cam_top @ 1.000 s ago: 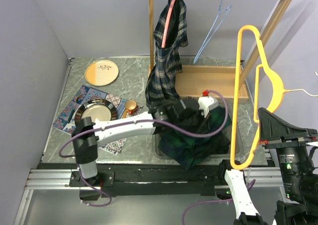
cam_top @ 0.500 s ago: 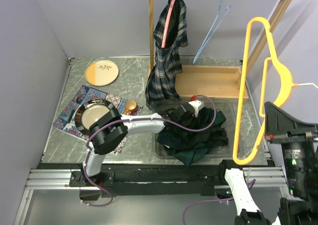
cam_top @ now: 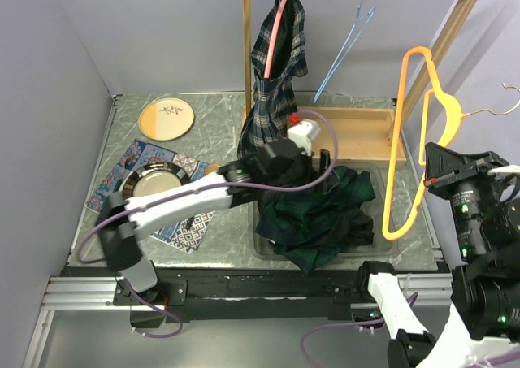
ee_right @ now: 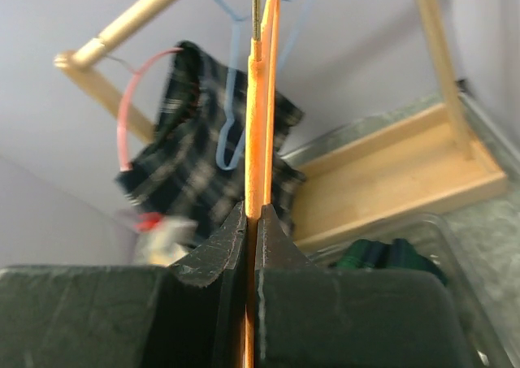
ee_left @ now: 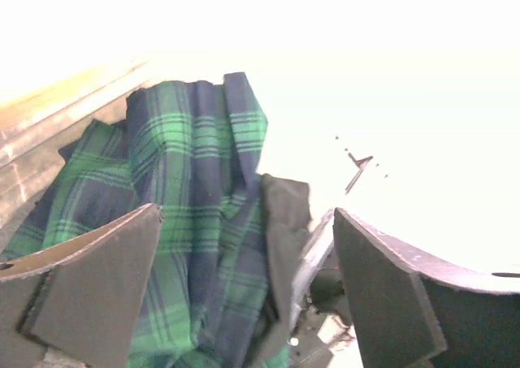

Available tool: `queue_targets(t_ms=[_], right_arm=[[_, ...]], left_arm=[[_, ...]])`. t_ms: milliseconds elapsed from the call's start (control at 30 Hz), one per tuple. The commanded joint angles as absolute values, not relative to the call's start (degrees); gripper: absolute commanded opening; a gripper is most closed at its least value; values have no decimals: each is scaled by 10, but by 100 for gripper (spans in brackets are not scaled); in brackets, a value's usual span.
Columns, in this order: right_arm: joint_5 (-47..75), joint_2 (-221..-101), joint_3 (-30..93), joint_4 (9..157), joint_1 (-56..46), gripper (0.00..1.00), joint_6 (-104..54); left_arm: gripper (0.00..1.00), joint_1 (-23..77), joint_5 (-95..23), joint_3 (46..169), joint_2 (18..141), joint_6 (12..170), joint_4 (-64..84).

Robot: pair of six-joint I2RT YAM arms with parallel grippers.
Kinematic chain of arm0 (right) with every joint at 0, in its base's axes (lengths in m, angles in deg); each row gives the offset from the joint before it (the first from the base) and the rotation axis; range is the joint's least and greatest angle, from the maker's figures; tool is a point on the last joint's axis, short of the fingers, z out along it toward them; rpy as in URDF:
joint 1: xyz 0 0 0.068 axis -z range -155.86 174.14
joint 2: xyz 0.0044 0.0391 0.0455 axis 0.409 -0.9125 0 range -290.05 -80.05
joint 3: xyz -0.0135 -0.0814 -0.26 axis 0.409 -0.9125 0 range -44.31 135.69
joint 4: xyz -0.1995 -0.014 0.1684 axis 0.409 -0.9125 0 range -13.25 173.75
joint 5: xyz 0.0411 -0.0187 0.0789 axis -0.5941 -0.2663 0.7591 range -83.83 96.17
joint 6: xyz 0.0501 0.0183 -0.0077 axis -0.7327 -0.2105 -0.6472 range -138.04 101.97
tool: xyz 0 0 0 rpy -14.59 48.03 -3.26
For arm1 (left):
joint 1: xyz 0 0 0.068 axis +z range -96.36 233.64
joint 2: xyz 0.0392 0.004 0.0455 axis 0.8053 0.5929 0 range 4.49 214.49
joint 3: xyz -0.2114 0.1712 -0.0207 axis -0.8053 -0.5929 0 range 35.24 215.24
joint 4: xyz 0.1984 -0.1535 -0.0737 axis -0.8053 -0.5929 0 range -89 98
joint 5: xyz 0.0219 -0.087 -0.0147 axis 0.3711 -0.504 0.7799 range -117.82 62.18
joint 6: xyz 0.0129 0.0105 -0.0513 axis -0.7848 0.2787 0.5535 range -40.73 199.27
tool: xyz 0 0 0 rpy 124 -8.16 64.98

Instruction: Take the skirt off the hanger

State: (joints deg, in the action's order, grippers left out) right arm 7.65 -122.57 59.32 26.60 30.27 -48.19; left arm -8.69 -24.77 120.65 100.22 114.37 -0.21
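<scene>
The orange hanger (cam_top: 418, 51) goes outward in my right gripper onto the rack's top bar next, beside the blue hanger, for release, since the skirt lies in the bin.
The green plaid skirt (cam_top: 325, 214) lies crumpled in a clear bin (cam_top: 262, 246), off the hanger. My left gripper (cam_top: 291, 169) hovers over the skirt's far left part, open; in the left wrist view the skirt (ee_left: 187, 222) lies below the gap of this gripper (ee_left: 246, 222), with nothing held. Right of the bin, my right gripper (cam_top: 431, 175) is shut on the bare orange hanger (cam_top: 418, 51) and holds it upright in the air. In the right wrist view the hanger (ee_right: 260, 116) runs straight up from between the jaws of that gripper (ee_right: 253, 209).
A wooden rack (cam_top: 357, 132) stands behind the bin, with another plaid garment (cam_top: 272, 100) on a pink hanger and an empty blue hanger (cam_top: 345, 47). Two plates (cam_top: 166, 118) (cam_top: 150, 185) and a patterned cloth (cam_top: 122, 173) lie at the left.
My left gripper opened, let go of the skirt and rose toward the rack. The skirt settled in the bin. My right arm carried the orange hanger back toward the rack and turned it.
</scene>
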Motion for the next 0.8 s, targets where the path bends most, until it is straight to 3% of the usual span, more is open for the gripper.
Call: queue_targets(t_ms=[0,67,400,633,767], right_arm=[[27,-1263,590,280,298,0,-426],[28,-1290,591,286,299,0,-399],[27,-1409,633,328,299,0,-292],[35,-1468,638,428,299,0,-253],[121,-1497,634,501,299,0,-209]], left_arm=[[93,-71,-242,1146,949,1141,-14],[100,-70,-251,1131,929,1133,-27],[97,-69,-135,1092,797,981,-148],[97,-71,-49,945,638,904,-92],[97,-90,16,919,582,879,-82]])
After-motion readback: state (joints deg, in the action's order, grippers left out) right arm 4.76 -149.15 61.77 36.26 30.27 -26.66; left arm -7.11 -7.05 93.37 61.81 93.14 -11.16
